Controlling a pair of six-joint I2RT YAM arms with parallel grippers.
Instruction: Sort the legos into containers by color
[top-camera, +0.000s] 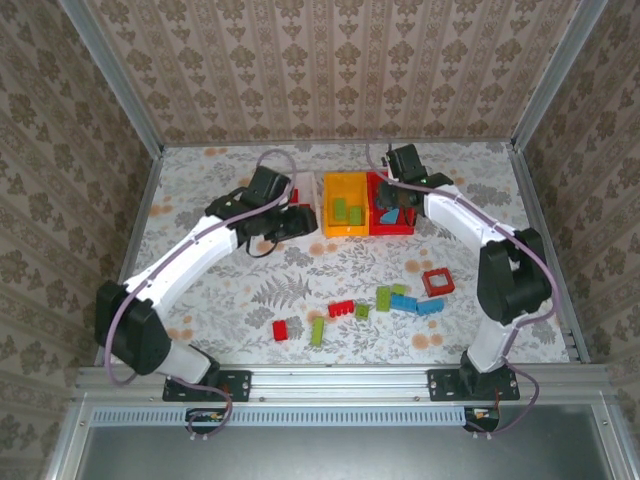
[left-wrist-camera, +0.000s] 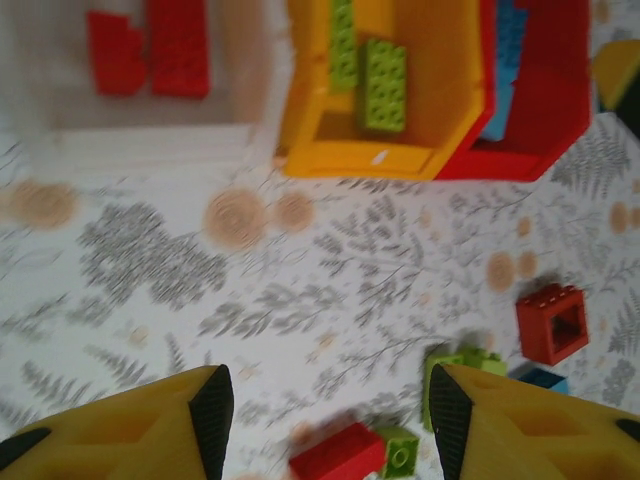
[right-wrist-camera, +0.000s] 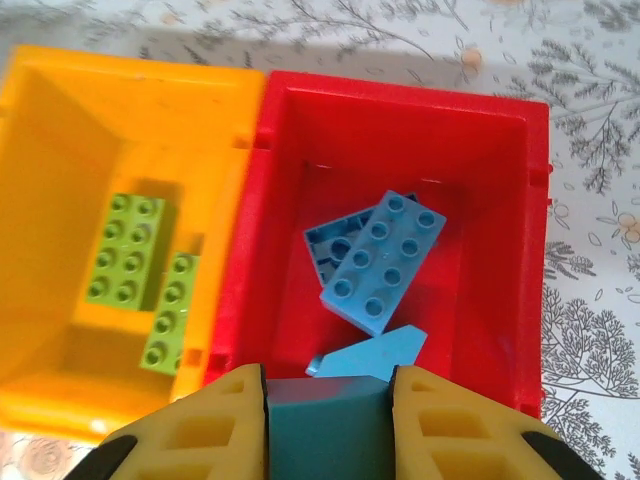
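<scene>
The red bin holds blue bricks and lies below my right gripper, so I will lower the gripper into the bin's near end next and release the blue brick.
My right gripper (right-wrist-camera: 328, 405) is shut on a blue brick (right-wrist-camera: 330, 430) above the near end of the red bin (right-wrist-camera: 500, 250), where other blue bricks (right-wrist-camera: 385, 262) lie. Beside it, the orange-yellow bin (right-wrist-camera: 60, 150) holds green bricks (right-wrist-camera: 125, 248). From above, the right gripper (top-camera: 395, 205) hangs over the red bin (top-camera: 392, 228). My left gripper (left-wrist-camera: 325, 410) is open and empty above the table, near a loose red brick (left-wrist-camera: 338, 452) and a small green one (left-wrist-camera: 398, 452). The white bin (left-wrist-camera: 150, 140) holds red bricks (left-wrist-camera: 178, 48). The left gripper (top-camera: 292, 218) hides much of the white bin (top-camera: 305, 187).
Loose bricks lie in the near middle of the table: red (top-camera: 285, 328), green (top-camera: 317, 331), red (top-camera: 341, 308), green (top-camera: 383, 297), blue (top-camera: 430, 306) and a red frame piece (top-camera: 437, 282). Metal posts and patterned walls close in the table.
</scene>
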